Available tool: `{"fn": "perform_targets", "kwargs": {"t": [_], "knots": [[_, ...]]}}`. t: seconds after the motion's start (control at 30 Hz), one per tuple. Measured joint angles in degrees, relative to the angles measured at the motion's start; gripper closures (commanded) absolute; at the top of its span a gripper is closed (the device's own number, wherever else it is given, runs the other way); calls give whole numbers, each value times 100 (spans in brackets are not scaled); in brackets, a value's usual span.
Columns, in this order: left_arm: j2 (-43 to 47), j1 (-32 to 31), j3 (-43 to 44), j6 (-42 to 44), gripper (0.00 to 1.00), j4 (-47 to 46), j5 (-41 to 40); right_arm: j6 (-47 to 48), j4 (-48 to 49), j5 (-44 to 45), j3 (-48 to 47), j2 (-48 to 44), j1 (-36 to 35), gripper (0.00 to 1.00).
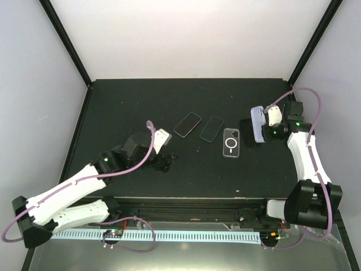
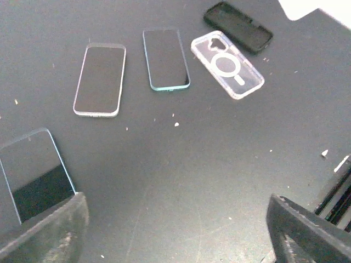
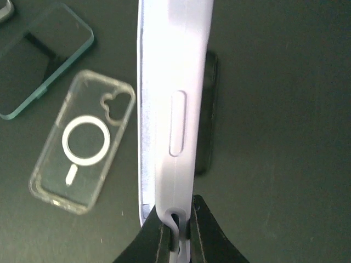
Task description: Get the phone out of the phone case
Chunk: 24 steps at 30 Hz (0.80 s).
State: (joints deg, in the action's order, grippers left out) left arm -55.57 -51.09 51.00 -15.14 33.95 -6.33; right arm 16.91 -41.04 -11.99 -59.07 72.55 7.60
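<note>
The black case lies below the lavender case [image 1: 258, 123], so the robot's right gripper will move back and down to the bare tabletop nearer the base and release it.
My right gripper [image 1: 264, 131] is shut on the lower edge of a lavender phone case [image 1: 258, 123] and holds it on edge above the black table. In the right wrist view the case [image 3: 174, 82] stands edge-on between my fingers [image 3: 151, 241]. A pale strip along its left side looks like the case's inner lining. My left gripper [image 1: 167, 162] is open and empty, high over the table at the left; in its wrist view the gripper [image 2: 175, 235] has bare table between its fingers.
Two bare phones [image 1: 187, 124] [image 1: 212, 129] and a clear case with a white ring [image 1: 231, 142] lie mid-table. A black case [image 2: 238, 27] lies under the lavender one. A third phone [image 2: 33, 175] lies beside my left finger.
</note>
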Motion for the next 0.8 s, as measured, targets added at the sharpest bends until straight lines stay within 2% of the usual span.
{"fn": "perform_targets", "kwargs": {"t": [0.07,0.3,0.53,0.8], "knots": [[293,0,0,249,1,33,94,157,-256,-66,-20,164,168,99],[809,0,-85,848,1,205,-267,778,-1080,-166,13,302,745,99],[1202,101,-664,927,1,164,-590,1810,-2258,-509,7,376,990,99],[1180,302,-664,925,1,146,-542,2334,-2951,-636,50,1259,1342,99]]}}
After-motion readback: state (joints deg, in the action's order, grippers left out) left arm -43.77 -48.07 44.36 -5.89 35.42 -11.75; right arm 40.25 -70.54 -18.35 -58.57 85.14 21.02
